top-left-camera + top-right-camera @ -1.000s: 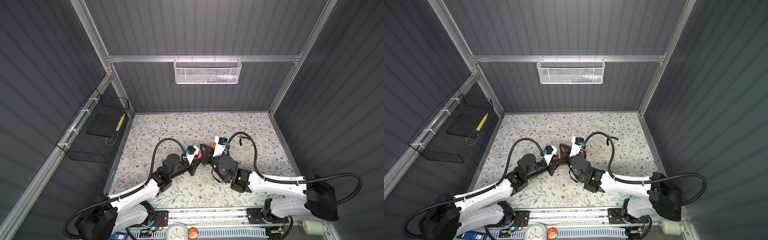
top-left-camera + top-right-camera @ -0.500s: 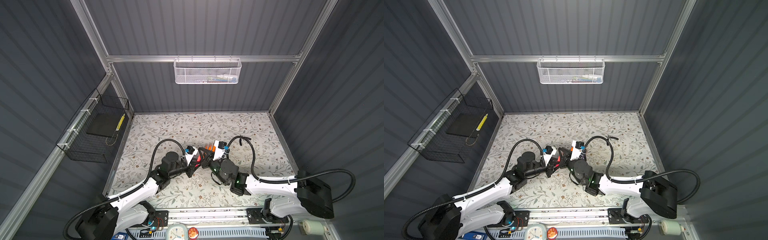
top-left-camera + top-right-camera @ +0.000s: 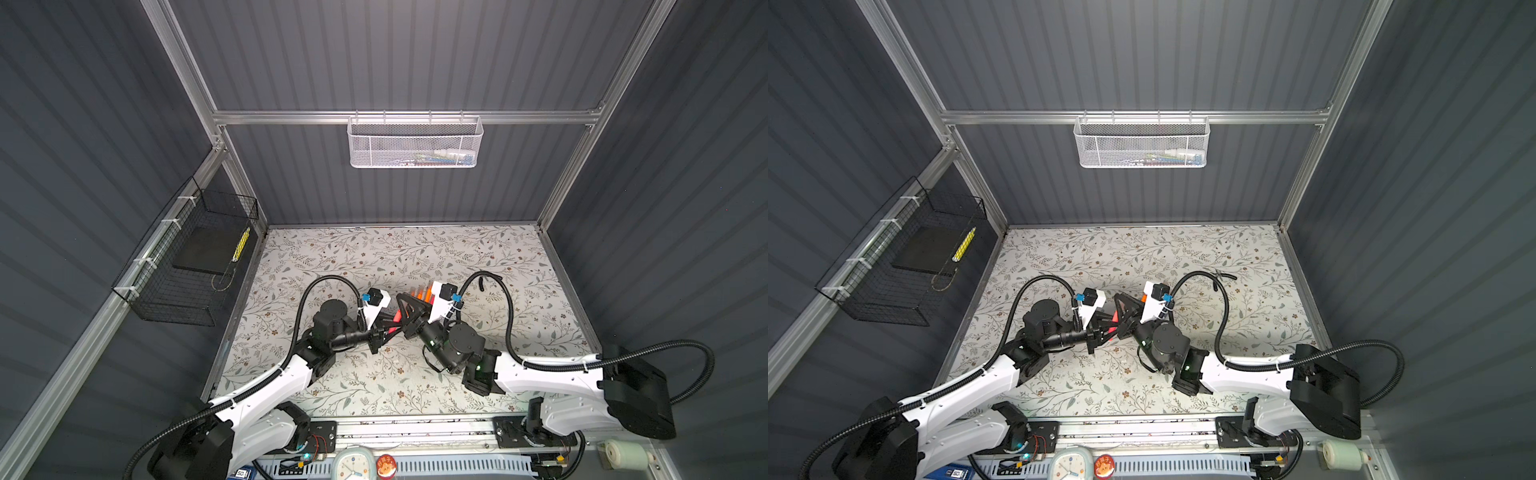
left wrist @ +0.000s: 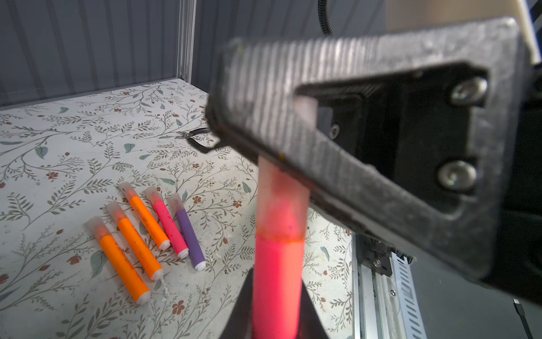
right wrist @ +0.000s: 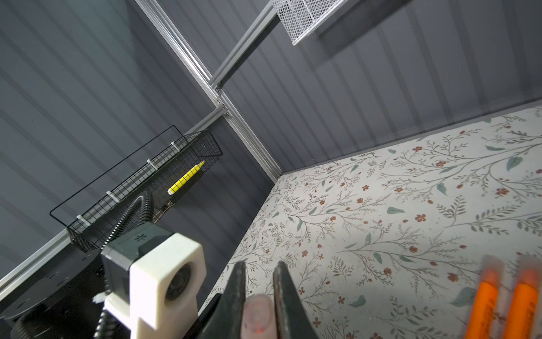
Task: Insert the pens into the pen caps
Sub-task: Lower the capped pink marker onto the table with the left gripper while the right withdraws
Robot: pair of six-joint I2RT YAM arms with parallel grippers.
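Observation:
I will next turn my left gripper and lower it outward to the clear tabletop beside the orange pens to release the pen with its capped tip, as that spot has room for it.
My left gripper [image 4: 277, 305] is shut on a red-pink pen [image 4: 277, 278]; both show near the table's middle in both top views [image 3: 397, 316] [image 3: 1112, 329]. A translucent pen cap [image 4: 281, 202] sits over the pen's tip. My right gripper [image 5: 260, 264] is shut on that cap's far end [image 5: 258, 314], and its finger [image 4: 337, 97] hides the cap's end in the left wrist view. Several capped pens lie side by side on the floral table: three orange pens [image 4: 137, 240], one pink pen [image 4: 168, 223] and one purple pen [image 4: 187, 232]. The right wrist view shows two orange ones [image 5: 484, 302].
Black-handled pliers [image 4: 195, 136] lie on the table beyond the pens. A white mesh basket [image 3: 415, 143] hangs on the back wall and a black wire basket [image 3: 187, 266] on the left wall. A rail with a small clock [image 3: 351, 465] runs along the table's front edge.
The right arm's forearm swung in and back out while its gripper stayed against the left gripper at the table's middle. The left arm's wrist drew back a little to the left.

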